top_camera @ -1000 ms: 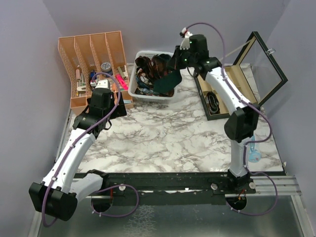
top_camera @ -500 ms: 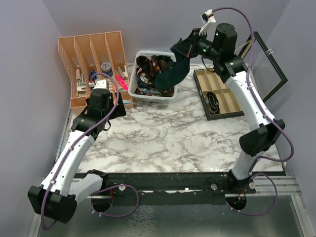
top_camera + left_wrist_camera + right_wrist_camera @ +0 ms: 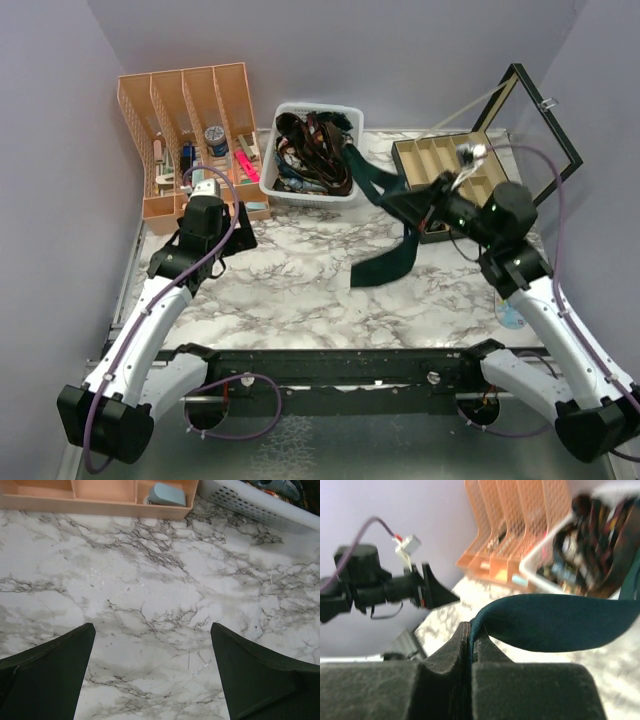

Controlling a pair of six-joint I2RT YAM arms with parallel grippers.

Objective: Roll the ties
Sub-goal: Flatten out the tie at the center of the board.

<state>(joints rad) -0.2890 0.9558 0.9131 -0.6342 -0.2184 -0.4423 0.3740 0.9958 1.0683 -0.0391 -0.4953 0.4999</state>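
Observation:
Next, my right gripper will move back and down to release the tie [image 3: 386,262] on the bare marble, since that open part of the marble lies below and back from the gripper.
My right gripper [image 3: 407,207] is shut on a dark teal tie [image 3: 386,262], holding it above the marble table right of centre. From the pinch, one part of the tie runs back to the white basket [image 3: 268,178], and the wide end hangs down onto the table. In the right wrist view the fingertips [image 3: 470,628] pinch the fabric edge while the tie [image 3: 555,622] loops off to the right. Several other ties [image 3: 312,140] are heaped in the basket. My left gripper [image 3: 226,232] hovers open over bare marble at the left, its fingers [image 3: 50,675] wide apart around nothing [image 3: 151,630].
An orange file organiser [image 3: 185,105] stands at the back left, its base [image 3: 100,505] just ahead of the left gripper. A compartment box [image 3: 445,160] with a raised glass lid [image 3: 530,125] sits at the back right. A small blue object [image 3: 512,315] lies near the right arm.
The right arm has swung from high over the basket toward the near right, drawing the teal tie out so its wide end lies on the table. The left arm barely shifted.

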